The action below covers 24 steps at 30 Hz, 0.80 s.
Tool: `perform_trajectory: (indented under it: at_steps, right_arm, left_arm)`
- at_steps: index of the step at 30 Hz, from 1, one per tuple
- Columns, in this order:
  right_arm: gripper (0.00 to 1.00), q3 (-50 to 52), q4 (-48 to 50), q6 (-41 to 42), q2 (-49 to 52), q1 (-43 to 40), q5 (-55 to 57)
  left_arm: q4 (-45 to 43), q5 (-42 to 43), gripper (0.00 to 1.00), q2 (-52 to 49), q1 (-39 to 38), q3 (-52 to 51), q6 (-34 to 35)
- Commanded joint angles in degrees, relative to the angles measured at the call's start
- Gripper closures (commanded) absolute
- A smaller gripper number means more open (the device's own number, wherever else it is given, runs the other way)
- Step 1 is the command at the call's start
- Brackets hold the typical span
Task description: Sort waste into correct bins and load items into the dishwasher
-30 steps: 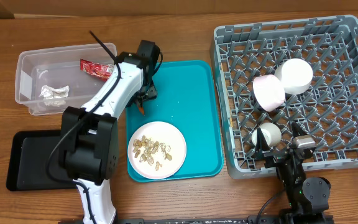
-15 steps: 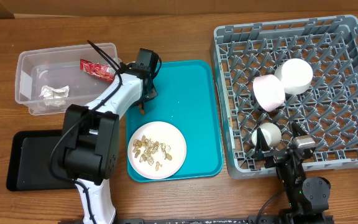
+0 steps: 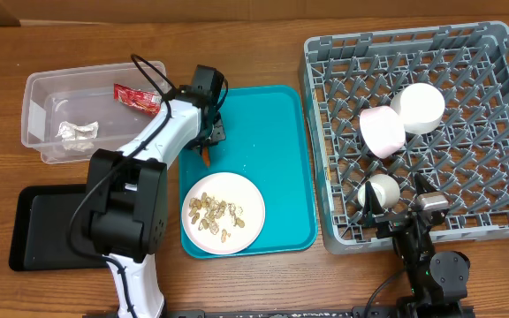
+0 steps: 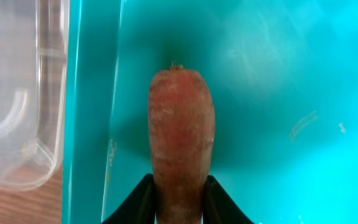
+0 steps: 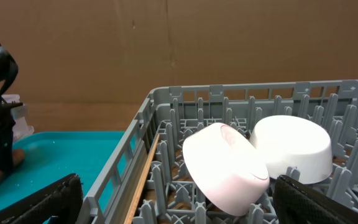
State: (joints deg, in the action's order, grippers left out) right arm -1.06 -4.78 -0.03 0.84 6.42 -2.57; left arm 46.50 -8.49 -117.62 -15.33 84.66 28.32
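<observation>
The black tray lies to the left in the overhead view, so my left gripper will next lift, swing back over it and let go of the carrot apart from the tub's wrapper.
My left gripper (image 3: 208, 139) is shut on the thin orange carrot (image 3: 205, 157), low over the left part of the teal tray (image 3: 272, 150). In the left wrist view the carrot (image 4: 181, 137) sticks out from between my fingers (image 4: 143, 204). The clear tub (image 3: 38, 97) holds the red wrapper (image 3: 133, 95) and the paper wad (image 3: 78, 132). The white plate (image 3: 251, 196) on the tray carries beige food bits (image 3: 212, 212). My right gripper (image 3: 398, 198) is open and empty at the near edge of the grey dish rack (image 3: 484, 132), facing the pink cup (image 5: 225, 168) and a white bowl (image 5: 291, 146).
The black tray (image 3: 47, 221) lies at the front left beside my left arm's base. A small white bowl (image 3: 380, 189) sits in the rack's front row. A wooden chopstick (image 5: 143, 180) lies along the rack's left wall. The clear tub's wall (image 4: 48, 93) is just left of the carrot.
My left gripper has shifted slightly right and toward the front with the carrot, which shows more clearly now. The right arm has not moved.
</observation>
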Motion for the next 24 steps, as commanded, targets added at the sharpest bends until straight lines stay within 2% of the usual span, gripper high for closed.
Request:
perform_trajectory:
  at_steps: [1,7,8,13,14,18,21,24]
  right_arm:
    - [0.00,0.59,0.17,-0.22,-0.52,-0.17,-0.11]
    - [0.00,0.59,0.17,-0.22,-0.52,-0.17,-0.11]
    - [0.00,0.59,0.17,-0.22,-0.52,-0.17,-0.11]
    - [0.00,0.59,0.17,-0.22,-0.52,-0.17,-0.11]
    - [0.00,0.59,0.17,-0.22,-0.52,-0.17,-0.11]
    - [0.00,0.59,0.17,-0.22,-0.52,-0.17,-0.11]
    - [0.00,0.59,0.17,-0.22,-0.52,-0.17,-0.11]
    - [0.00,0.59,0.17,-0.22,-0.52,-0.17,-0.11]
  left_arm:
    - [4.46,2.36,0.81,4.66,-0.02,8.35,-1.38]
    - [12.11,2.10,0.85,9.46,0.00,16.44,-1.40]
    - [14.03,1.75,0.87,10.54,0.11,16.92,0.31]
    - [26.18,-1.18,0.93,15.21,3.21,17.05,12.59]
    - [28.41,-1.14,0.96,16.00,4.28,17.05,12.87]
    - [36.13,-3.52,0.95,17.86,8.04,17.00,13.18]
    - [42.47,-7.78,0.96,18.88,10.91,16.13,17.20]
    - [43.25,-9.51,0.96,21.05,13.77,11.93,17.51]
